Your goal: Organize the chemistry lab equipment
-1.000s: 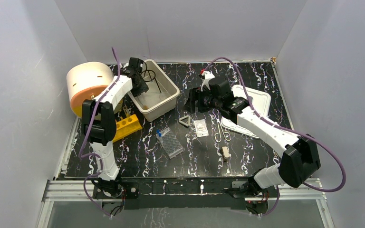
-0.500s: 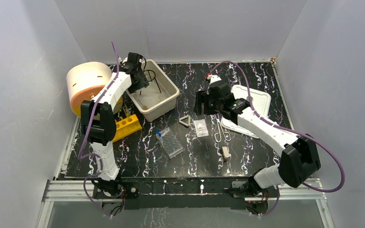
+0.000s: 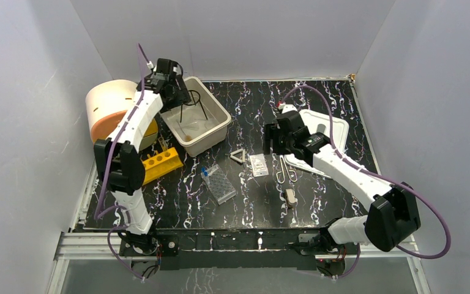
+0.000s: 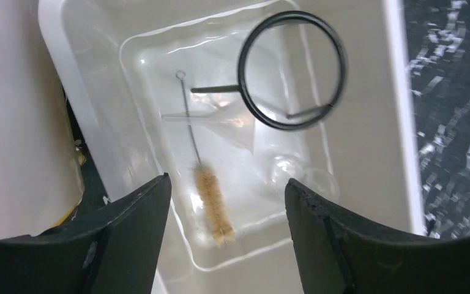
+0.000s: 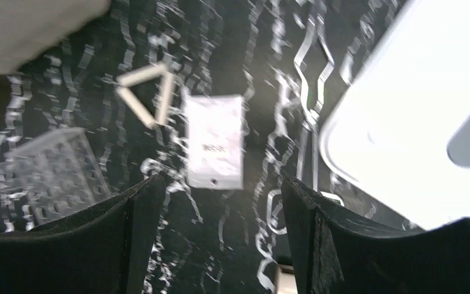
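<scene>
My right gripper moves outward and down onto the far end of the metal tongs next, because the tongs' narrow gripping part there lies clear of the white lid.
My left gripper [image 3: 172, 81] hangs open and empty over the back left corner of the beige tub [image 3: 215, 134]. In the tub [image 4: 398, 122] lie the black wire stand [image 4: 292, 70], a bristle brush [image 4: 212, 199], a clear funnel [image 4: 235, 125] and a small clear beaker [image 4: 303, 179]. My right gripper [image 3: 273, 138] is open and empty above the mat. Below it are a small white packet [image 5: 214, 141], the white triangle [image 5: 150, 92], the clear well tray [image 5: 55, 174] and metal tongs [image 5: 309, 79]. The yellow tube rack [image 3: 162, 162] lies left of the tray [image 3: 220, 184].
A round cream and orange drum [image 3: 113, 109] stands at the left, beside the tub. The white lid [image 3: 321, 138] lies at the right, under my right arm. A small beige object [image 3: 290, 197] sits near the front. White walls close in three sides.
My left gripper has risen straight up from inside the tub and opened wider. My right gripper has swung right, away from the tub, to above the packet and tongs.
</scene>
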